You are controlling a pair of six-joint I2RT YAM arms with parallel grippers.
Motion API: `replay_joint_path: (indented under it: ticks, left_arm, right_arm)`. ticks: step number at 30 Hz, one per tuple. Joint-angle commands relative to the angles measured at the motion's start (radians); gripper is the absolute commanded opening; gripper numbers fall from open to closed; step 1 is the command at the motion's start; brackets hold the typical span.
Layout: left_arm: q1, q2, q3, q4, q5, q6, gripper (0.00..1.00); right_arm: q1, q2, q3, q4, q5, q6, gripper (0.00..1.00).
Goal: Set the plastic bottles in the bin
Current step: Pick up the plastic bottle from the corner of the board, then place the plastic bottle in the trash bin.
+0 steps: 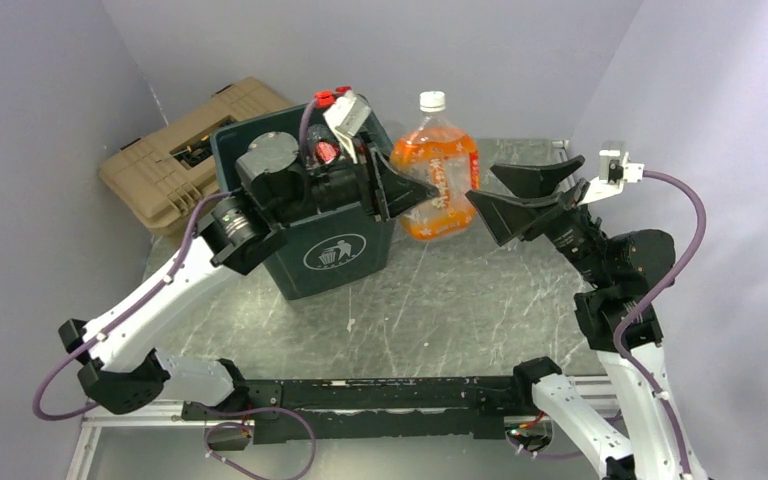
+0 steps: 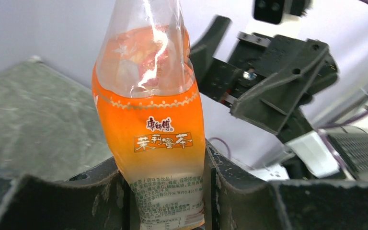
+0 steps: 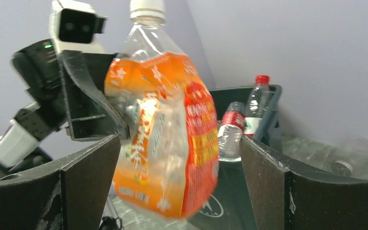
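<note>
The bottle is hanging outside the bin's rim. My left gripper will swing to the left in the top view next, turning outward over the bin's opening (image 1: pixel 288 124) to release it.
A crumpled clear bottle with an orange label and white cap (image 1: pixel 438 180) hangs upright above the table, just right of the bin. My left gripper (image 1: pixel 410 192) is shut on it; in the left wrist view both fingers press the label of the bottle (image 2: pixel 153 124) on either side of the gripper's middle (image 2: pixel 167 191). My right gripper (image 1: pixel 505 195) stands open to the bottle's right; in its own view the bottle (image 3: pixel 167 143) hangs between wide-apart fingers without touching them, gripper middle (image 3: pixel 179 177). The dark green bin (image 1: pixel 335 255) holds one red-capped bottle among others (image 3: pixel 256 105).
A tan ribbed hard case (image 1: pixel 175 160) lies behind the bin at the back left. Grey walls close in the table on the left, the back and the right. The bin's rim (image 3: pixel 263 124) is close to the left of the held bottle.
</note>
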Motion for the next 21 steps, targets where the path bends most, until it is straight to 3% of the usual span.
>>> replay_joint_path:
  ticks: [1,11,19,21]
  left_arm:
    - [0.002,-0.109,0.06,-0.053,-0.283,0.15,0.0]
    - [0.002,-0.215,0.085,-0.186,-0.756,0.5,0.0]
    - [0.005,-0.206,0.03,-0.152,-1.046,0.768,0.0]
    - [0.06,-0.181,0.037,-0.189,-1.049,0.745,0.0]
  right_arm:
    - [0.002,-0.05,0.067,-0.131,0.147,-0.05,1.0]
    - [0.002,-0.23,-0.002,-0.188,0.35,-0.083,1.0]
    - [0.002,-0.308,-0.145,-0.23,0.53,-0.058,0.99]
    - [0.002,-0.295,-0.169,-0.246,0.553,-0.041,0.99]
